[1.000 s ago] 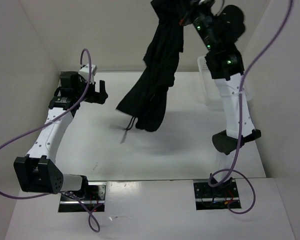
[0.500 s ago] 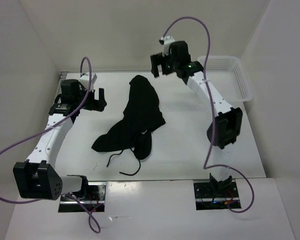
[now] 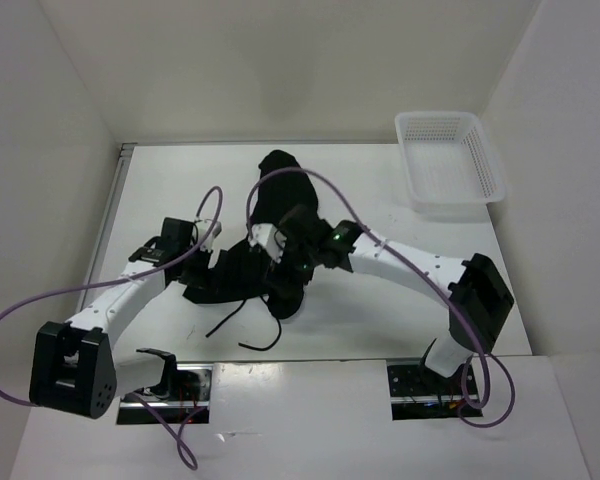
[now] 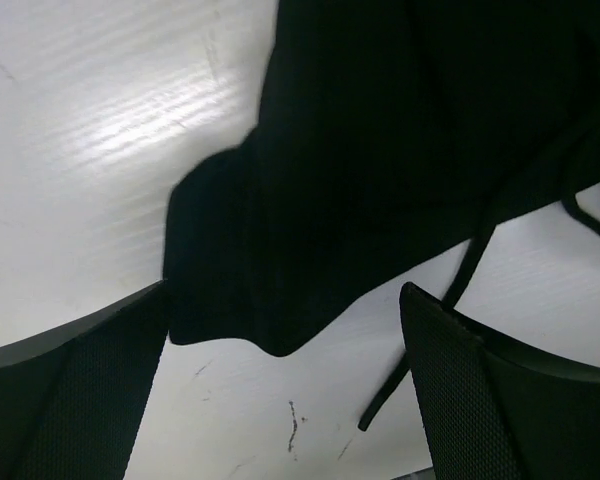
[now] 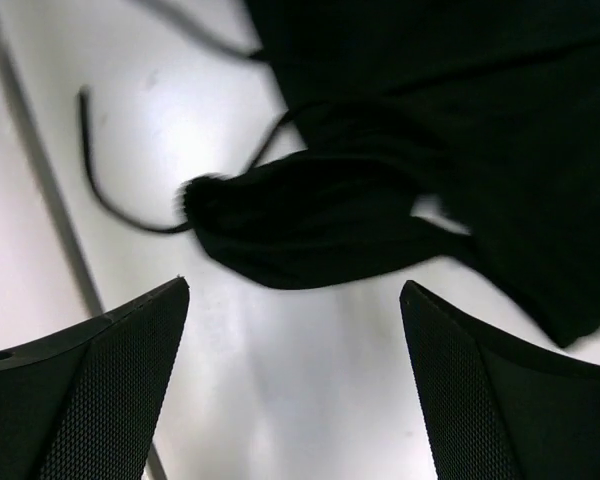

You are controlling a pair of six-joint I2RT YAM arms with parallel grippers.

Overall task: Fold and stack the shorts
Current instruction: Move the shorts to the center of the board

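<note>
I will lower my left gripper onto the shorts' near corner (image 3: 196,294) (image 4: 235,312) and close it there, because this tip of cloth sticks out between its open fingers, clear of the drawstring.
The black shorts (image 3: 280,195) lie crumpled in the middle of the white table, with the thin drawstring (image 3: 242,315) trailing off their near edge. My left gripper (image 3: 206,272) is open and low at the shorts' near-left corner. In the left wrist view the shorts (image 4: 380,150) and drawstring (image 4: 458,292) lie just ahead of the left gripper (image 4: 285,385), with bare table between the fingers. My right gripper (image 3: 280,268) is open above the near middle of the cloth. In the right wrist view a bunched fold of the shorts (image 5: 320,230) lies ahead of the right gripper (image 5: 295,375), which holds nothing.
A white mesh basket (image 3: 450,118) stands at the back right corner of the table. White walls close in the left, back and right sides. Purple cables loop over both arms. The table's near edge (image 5: 40,200) runs past the drawstring (image 5: 95,190).
A second ago my right gripper held the shorts high in the air; it has let go and they now lie on the table. Both arms have come down to the shorts.
</note>
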